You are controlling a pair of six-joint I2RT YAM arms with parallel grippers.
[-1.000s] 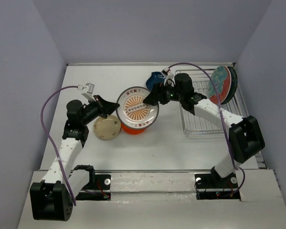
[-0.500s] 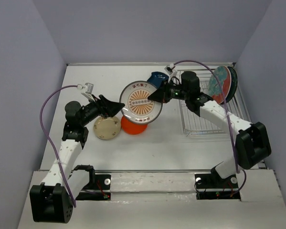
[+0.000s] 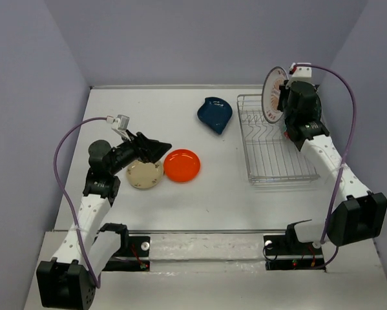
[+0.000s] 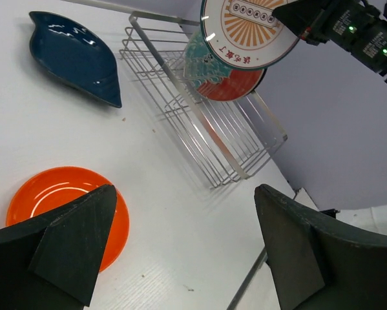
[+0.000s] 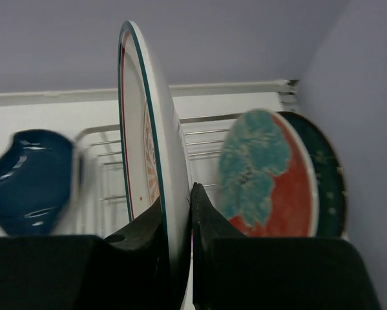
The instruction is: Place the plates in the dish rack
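Observation:
The robot will next move the white sunburst plate (image 3: 272,92) with its right gripper toward the standing teal-and-red plate, then lower the sunburst plate into the rack (image 3: 276,155).
My right gripper (image 3: 283,103) (image 5: 179,194) is shut on the rim of the white sunburst plate (image 3: 272,92) (image 5: 148,135) (image 4: 248,29), holding it on edge above the far end of the wire dish rack (image 3: 276,155) (image 4: 199,126). The teal-and-red plate (image 5: 271,174) (image 4: 227,81) stands in the rack with the dark teal plate (image 5: 327,171) behind it. On the table lie the dark blue plate (image 3: 214,114) (image 4: 73,55), the orange plate (image 3: 182,165) (image 4: 54,200) and the cream plate (image 3: 145,175). My left gripper (image 3: 159,148) (image 4: 185,192) hangs open over the orange plate's left edge, holding nothing.
Purple walls close in the table on three sides; the rack sits close to the right wall (image 3: 367,84). A metal rail (image 3: 199,232) runs along the near edge by the arm bases.
My right gripper closed on the sunburst plate, took it from my left gripper in the air, carried it right over the rack and turned it on edge. My left gripper opened.

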